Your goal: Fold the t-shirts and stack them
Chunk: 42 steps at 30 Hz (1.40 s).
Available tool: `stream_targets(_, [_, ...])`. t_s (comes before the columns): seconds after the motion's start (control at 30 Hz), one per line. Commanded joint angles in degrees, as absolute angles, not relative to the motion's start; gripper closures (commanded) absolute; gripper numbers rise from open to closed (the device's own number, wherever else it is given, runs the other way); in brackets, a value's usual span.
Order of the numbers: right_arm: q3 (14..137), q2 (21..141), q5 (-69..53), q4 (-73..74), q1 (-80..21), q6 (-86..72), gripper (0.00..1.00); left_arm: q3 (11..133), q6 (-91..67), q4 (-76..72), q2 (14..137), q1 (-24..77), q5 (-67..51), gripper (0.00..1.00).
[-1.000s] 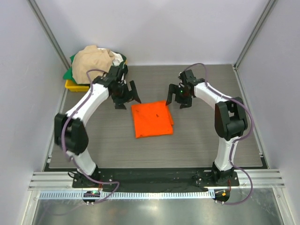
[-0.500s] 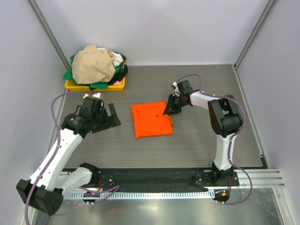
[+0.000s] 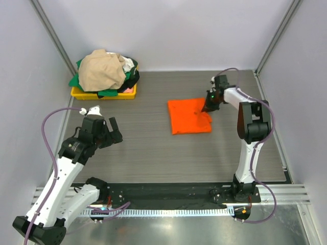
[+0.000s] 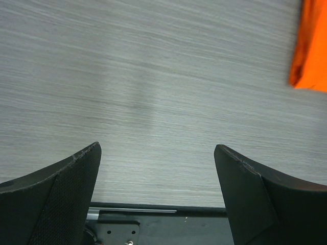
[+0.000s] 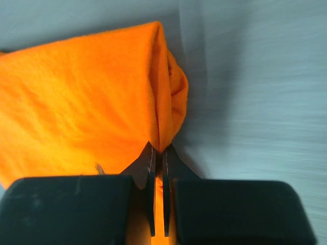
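I will next slide the cloth outward with my right gripper to the table's bare far corner [image 3: 248, 80], which is to the gripper's right in the top view, and release it there.
The folded orange t-shirt [image 3: 189, 116] lies flat on the table, right of centre. My right gripper [image 3: 208, 106] is shut on its upper right edge; in the right wrist view the orange cloth [image 5: 92, 107] is pinched between the closed fingertips [image 5: 159, 149]. A heap of other t-shirts, beige [image 3: 100, 70] on top with dark green, white and black under it, fills the yellow bin at the back left. My left gripper [image 3: 108, 137] hangs open over bare table at the left, its fingers [image 4: 61, 189] wide apart and holding nothing; a corner of the orange t-shirt [image 4: 310, 51] shows at that view's right edge.
The yellow bin [image 3: 87, 93] stands at the table's back left corner. Grey walls and metal posts close in the table on three sides. The black mounting rail [image 3: 168, 193] runs along the near edge.
My right gripper has shut on the orange t-shirt's edge and dragged it to the right. The left arm has drawn back from the shirt toward the near left, still open.
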<state>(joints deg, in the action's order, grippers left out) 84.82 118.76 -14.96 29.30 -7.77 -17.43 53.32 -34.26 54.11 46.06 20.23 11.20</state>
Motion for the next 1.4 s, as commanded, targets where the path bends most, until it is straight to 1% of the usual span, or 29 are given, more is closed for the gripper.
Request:
stream_targets(0.0, [93.40,120.67,-3.80,34.10,-0.80,-11.61,0.98,53.17,-33.05,50.97,43.69,20.13,12.92,0.08])
stream_targets(0.07, [97.19,123.56,-0.81,34.28,1.66,-9.32,0.98,53.17,-33.31,51.24,43.16,20.04,14.05,0.08])
stream_targets(0.1, [102.17,124.88,3.12,34.97,3.41,-8.27,0.99,53.09,-33.31,51.15,42.89,19.95,14.41,0.08])
stream_targets(0.17, [107.90,129.89,4.74,35.77,5.09,-5.29,0.99,53.00,-33.40,51.07,42.10,20.04,14.68,0.08])
stream_targets(0.2, [113.59,131.90,5.44,35.77,5.88,-4.49,0.99,52.91,-33.40,51.06,41.93,19.95,14.85,0.08])
stream_targets(0.27, [119.24,137.16,6.32,35.77,8.08,-1.69,0.99,52.91,-33.57,51.06,41.49,19.95,14.77,0.08])
stream_targets(0.3, [124.84,138.85,7.37,35.68,8.61,-1.06,0.99,52.91,-33.57,51.15,41.40,20.04,14.77,0.08])
stream_targets(0.37, [130.66,144.02,7.82,35.77,10.10,1.04,0.99,52.82,-33.57,51.06,41.31,19.95,14.68,0.08])
stream_targets(0.4, [135.83,145.44,8.17,35.34,10.54,1.84,0.99,52.82,-33.49,50.98,41.31,19.95,14.68,0.09])
stream_targets(0.5, [142.62,150.11,11.68,32.97,11.51,4.03,0.99,52.82,-33.57,50.98,41.84,19.86,14.68,0.09])
stream_targets(0.8, [140.37,151.00,17.92,16.82,14.24,2.46,0.99,53.00,-33.49,51.15,44.12,19.16,14.50,0.09])
stream_targets(0.93, [141.76,152.57,20.47,9.59,14.24,4.39,0.95,53.09,-33.49,51.24,44.30,18.99,14.41,0.10])
stream_targets(1.0, [143.43,153.02,23.36,8.36,14.24,3.96,0.85,53.00,-33.49,51.15,43.95,19.07,14.59,0.10])
stream_targets(1.03, [143.00,152.41,23.99,7.57,14.33,3.35,0.52,52.91,-33.49,51.15,43.86,19.07,14.50,0.10])
stream_targets(1.07, [142.39,151.71,24.26,6.86,14.33,2.12,0.32,52.91,-33.40,51.07,43.77,18.90,14.50,0.10])
stream_targets(1.1, [140.90,151.09,24.34,5.99,14.24,1.15,0.18,52.91,-33.40,51.06,43.86,18.90,14.41,0.10])
stream_targets(1.13, [139.93,150.30,24.78,5.63,14.24,0.10,0.10,53.08,-33.40,51.06,43.77,18.72,14.33,0.10])
stream_targets(1.17, [139.05,148.20,25.39,5.63,14.24,-1.30,0.03,53.09,-33.40,51.15,43.77,18.63,14.24,0.10])
stream_targets(1.23, [135.45,145.21,24.88,5.71,14.33,-4.38,0.02,53.09,-33.31,51.06,43.60,18.46,13.98,0.10])
stream_targets(1.27, [133.87,141.45,24.61,5.63,14.15,-5.87,0.02,53.09,-33.22,51.06,43.33,18.37,13.97,0.10])
stream_targets(1.37, [126.06,135.20,21.89,5.45,13.28,-10.10,0.02,52.91,-32.96,50.63,42.72,18.20,13.27,0.09])
